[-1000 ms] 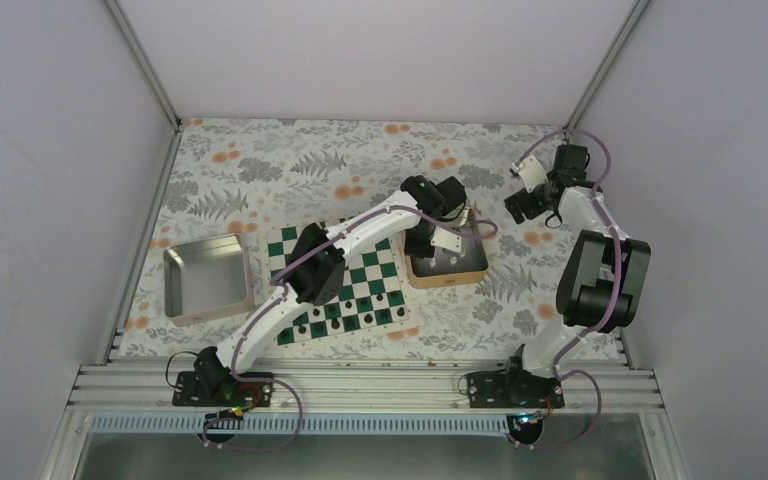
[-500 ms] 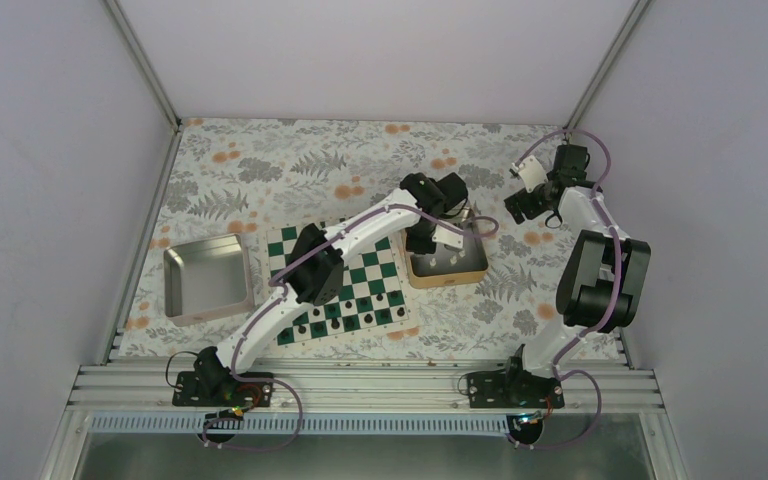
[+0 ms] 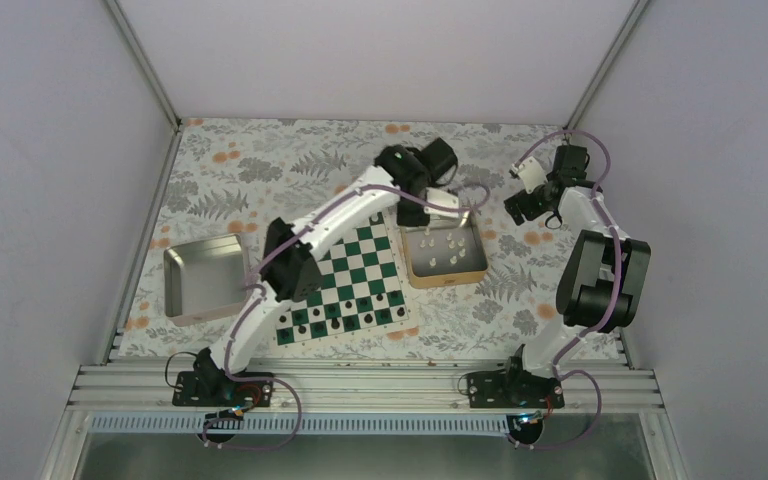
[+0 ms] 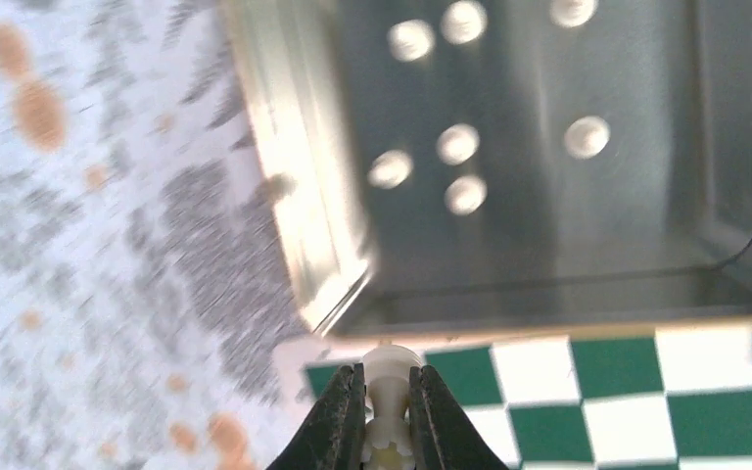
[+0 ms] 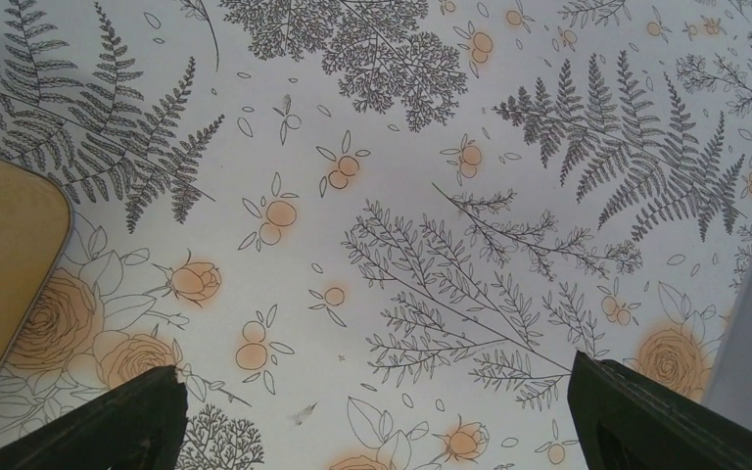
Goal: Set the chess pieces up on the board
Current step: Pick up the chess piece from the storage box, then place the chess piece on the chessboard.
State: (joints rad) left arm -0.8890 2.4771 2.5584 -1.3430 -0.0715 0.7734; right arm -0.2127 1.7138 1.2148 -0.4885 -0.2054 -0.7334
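Observation:
I will next swing my left gripper across and down to the board's far corner by the empty silver tin, since that corner is below and to the gripper's left in the top view.
My left gripper (image 4: 387, 377) is shut on a cream chess piece (image 4: 388, 394) with a notched top, held high near the board's far corner by the tan tin. In the top view this gripper (image 3: 457, 213) hangs over the far rim of the tan tin (image 3: 446, 279). Several white chess pieces (image 4: 458, 144) lie loose in that tin (image 4: 299, 211). The green and white board (image 3: 358, 272) lies left of the tin, with dark pieces (image 3: 340, 318) on its near rows. My right gripper (image 5: 377, 411) stands open over bare cloth, far right (image 3: 523, 192).
A grey square tray (image 3: 207, 278) sits left of the board. The floral cloth (image 3: 260, 170) covers the table. A corner of the tan tin (image 5: 0, 274) shows left of my right gripper. White walls and metal posts close in the table.
My left gripper has risen out of the tin and swung toward its far rim with the cream piece in its grip. The loose pieces in the tin now show. The right arm has not moved.

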